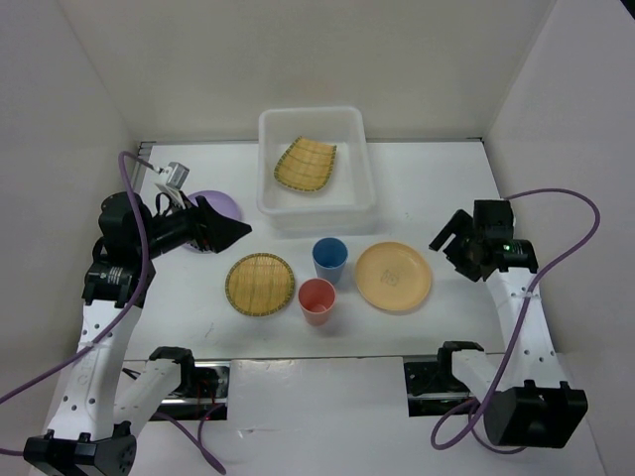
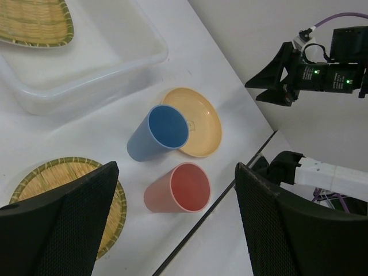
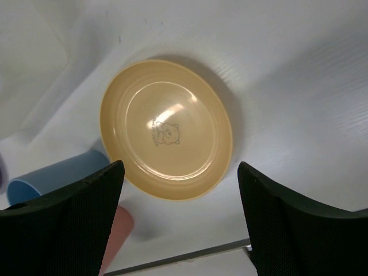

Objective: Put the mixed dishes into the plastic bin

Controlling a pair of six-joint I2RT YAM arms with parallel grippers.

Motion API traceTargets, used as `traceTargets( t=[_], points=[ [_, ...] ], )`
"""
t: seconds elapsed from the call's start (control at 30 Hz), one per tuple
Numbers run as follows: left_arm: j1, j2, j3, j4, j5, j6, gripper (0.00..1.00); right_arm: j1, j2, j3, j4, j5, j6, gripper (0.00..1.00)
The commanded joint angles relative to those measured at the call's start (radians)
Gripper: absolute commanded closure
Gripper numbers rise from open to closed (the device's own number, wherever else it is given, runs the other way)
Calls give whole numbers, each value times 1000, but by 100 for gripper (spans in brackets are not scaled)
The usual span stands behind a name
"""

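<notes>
The orange plate's near rim (image 1: 416, 303) (image 3: 208, 188) lies below my right gripper, to its left in the top view. The right gripper comes down and back onto that rim next.
The plastic bin (image 1: 319, 210) stands at the back centre and holds one woven plate (image 1: 306, 164). The second woven plate (image 1: 260, 284), the blue cup (image 1: 329, 260), the red cup (image 1: 317, 300) and the pale orange plate (image 1: 393, 276) sit on the table in front of it. The lavender plate (image 1: 224, 205) lies left of the bin, partly hidden by my left gripper (image 1: 234, 234), which is open, empty and held above the table. My right gripper (image 1: 448, 239) is open and empty, right of the orange plate (image 3: 167, 129). In the left wrist view the red cup (image 2: 178, 188) and blue cup (image 2: 158, 133) stand upright.
White walls close in the table at the left, back and right. A dark slot (image 1: 327, 359) runs along the near table edge between the arm bases. In the left wrist view the bin (image 2: 86, 80) is at the upper left.
</notes>
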Motion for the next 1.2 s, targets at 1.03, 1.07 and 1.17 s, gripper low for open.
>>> traceTargets(
  t=[1.03,1.07,1.17],
  points=[
    [-3,5,2,65,85,-14,11,359,-235,-538,284,-68,604,22],
    [-3,5,2,65,85,-14,11,359,-220,-550,308,-68,604,22],
    [-3,5,2,65,85,-14,10,359,-219,-573,321,-79,604,22]
  ],
)
